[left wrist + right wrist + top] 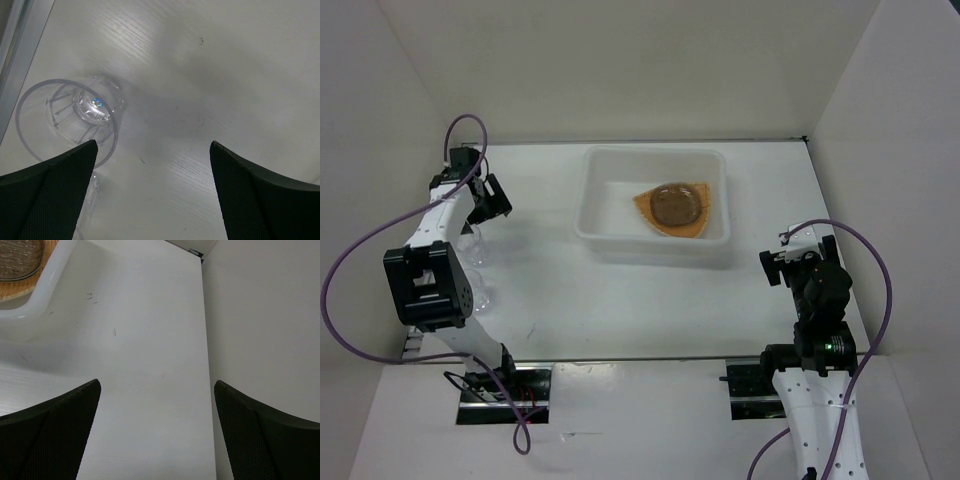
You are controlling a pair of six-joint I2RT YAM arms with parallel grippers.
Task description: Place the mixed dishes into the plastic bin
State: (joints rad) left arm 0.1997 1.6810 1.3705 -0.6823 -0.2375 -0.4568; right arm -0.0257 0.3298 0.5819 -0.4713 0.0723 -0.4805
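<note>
The left gripper will next go down onto the bin-facing rim of the farther clear cup (481, 233) (116, 131), with one finger inside, as the empty table beside the cup leaves room for the other finger.
The plastic bin (592, 195) stands at the table's middle back. Inside lies the orange plate (645, 203) with a grey-brown saucer (675, 205) on top. A clear cup (472, 244) stands upright at the far left, and a second one (480, 297) stands nearer, beside the left arm. My left gripper (490, 208) is open and empty above the table, just right of the first cup (67, 122); its left finger (55, 190) overlaps the cup's rim in view. My right gripper (775, 265) is open and empty, right of the bin. The right wrist view shows the bin's corner (45, 287), the plate (17, 292) and the saucer (17, 260).
White walls enclose the table on the left, back and right; the right wall (260, 315) is close to my right gripper (157, 382). A grey strip (22, 45) runs along the table's left edge by the cup. Bare table lies between my left gripper (152, 145) and the bin.
</note>
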